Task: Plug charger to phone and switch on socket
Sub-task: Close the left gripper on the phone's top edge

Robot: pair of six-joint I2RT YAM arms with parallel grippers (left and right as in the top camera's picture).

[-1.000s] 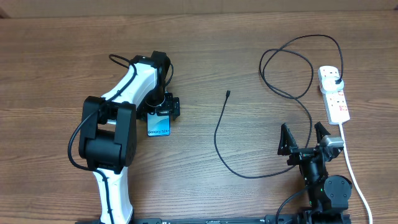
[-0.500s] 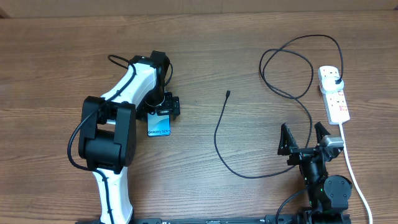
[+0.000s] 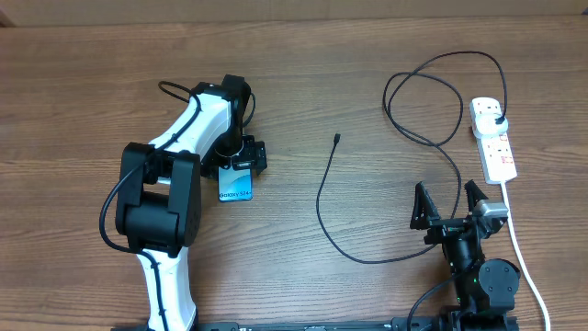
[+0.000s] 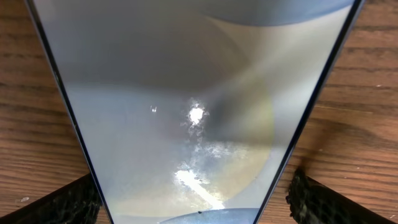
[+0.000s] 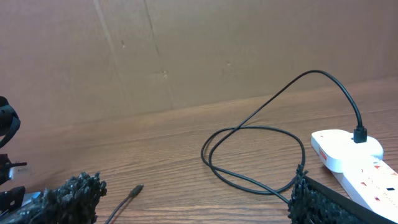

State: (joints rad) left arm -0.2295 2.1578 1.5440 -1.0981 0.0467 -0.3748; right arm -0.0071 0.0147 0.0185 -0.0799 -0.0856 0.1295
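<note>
My left gripper should next move slightly outward and close onto the long edges of the phone, because its open fingers are already on each side of the phone.
The phone [image 3: 235, 189] lies flat on the wooden table, its light screen showing "Galaxy" text. My left gripper [image 3: 241, 165] hangs over its far end, open, with a finger on each side of it. In the left wrist view the phone [image 4: 186, 93] fills the frame between the fingers [image 4: 314, 202], and bare wood shows beside its right edge. The charger is a thin black cable [image 3: 321, 207] with its connector tip [image 3: 337, 139] lying free mid-table and its plug [image 3: 497, 119] seated in the socket [image 3: 496, 152]. My right gripper [image 3: 449, 204] stands open and empty near the front edge, right beside the cable. The right wrist view shows the tip [image 5: 133, 190], the plug [image 5: 359, 133] and the socket [image 5: 348, 152].
The cable makes a loose loop [image 3: 423, 92] at the back right. The socket's thick white cord [image 3: 522, 253] runs toward the front edge past the right arm. A brown cardboard wall [image 5: 186, 56] stands behind the table.
</note>
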